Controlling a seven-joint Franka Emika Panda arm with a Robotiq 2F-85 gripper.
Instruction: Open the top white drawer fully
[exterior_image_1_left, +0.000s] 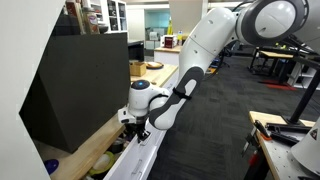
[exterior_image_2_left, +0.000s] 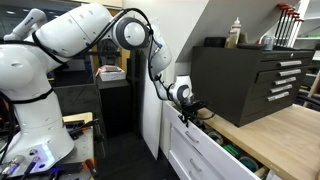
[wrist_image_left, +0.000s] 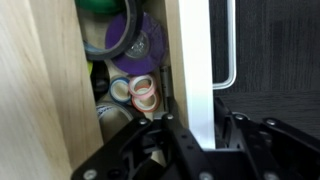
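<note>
The drawer is partly open. My gripper will next pull the drawer's front panel back toward my base, away from the counter, and then let go.
The top white drawer (wrist_image_left: 195, 60) stands partly pulled out from under the wooden counter. Its front panel runs up the wrist view, with a metal handle (wrist_image_left: 233, 60) on its outer face. It also shows in both exterior views (exterior_image_1_left: 140, 160) (exterior_image_2_left: 200, 150). My gripper (wrist_image_left: 197, 135) straddles the top edge of the front panel, one finger inside the drawer and one outside, closed against the panel. It is also in both exterior views (exterior_image_1_left: 135, 128) (exterior_image_2_left: 190, 112). Inside the drawer lie tape rolls (wrist_image_left: 143, 92) and a purple disc (wrist_image_left: 135, 35).
A black tool chest (exterior_image_2_left: 250, 80) (exterior_image_1_left: 85, 90) stands on the wooden counter (exterior_image_2_left: 285, 135) (exterior_image_1_left: 85, 150) above the drawer. Bottles (exterior_image_2_left: 236, 33) stand on the chest. Dark carpeted floor lies in front of the drawers. A workbench (exterior_image_1_left: 285, 135) stands across the aisle.
</note>
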